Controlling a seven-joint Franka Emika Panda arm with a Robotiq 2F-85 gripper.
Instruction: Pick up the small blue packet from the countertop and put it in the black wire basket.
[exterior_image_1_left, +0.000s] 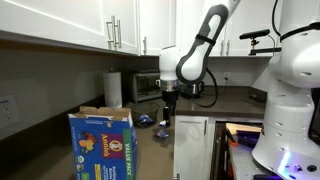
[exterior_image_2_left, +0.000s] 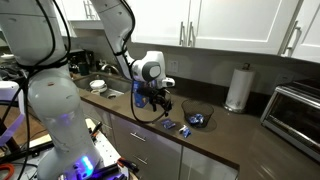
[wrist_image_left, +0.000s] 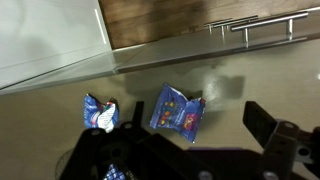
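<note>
The small blue packet (exterior_image_2_left: 168, 124) (wrist_image_left: 178, 113) lies flat below, between my open fingers, so next I will lower my gripper to the countertop and close it across the packet's middle.
A small blue packet (wrist_image_left: 177, 110) with a colourful print lies flat on the countertop. It also shows in both exterior views (exterior_image_2_left: 168, 124) (exterior_image_1_left: 163, 126). A second, crumpled blue packet (wrist_image_left: 100, 113) lies beside it (exterior_image_2_left: 184, 130). My gripper (wrist_image_left: 200, 128) hangs open and empty just above the first packet, one finger on each side of it (exterior_image_2_left: 160, 103) (exterior_image_1_left: 168, 100). A small dark low thing with blue in it, seemingly the black wire basket (exterior_image_2_left: 197, 119), sits on the counter just beyond the packets (exterior_image_1_left: 146, 120).
A big blue cardboard box (exterior_image_1_left: 102, 145) stands in the foreground. A paper towel roll (exterior_image_2_left: 237, 88) and a silver toaster oven (exterior_image_2_left: 298, 110) stand at the back wall. The counter's front edge (wrist_image_left: 60, 78) and drawer handles (wrist_image_left: 260, 24) are close to the packets.
</note>
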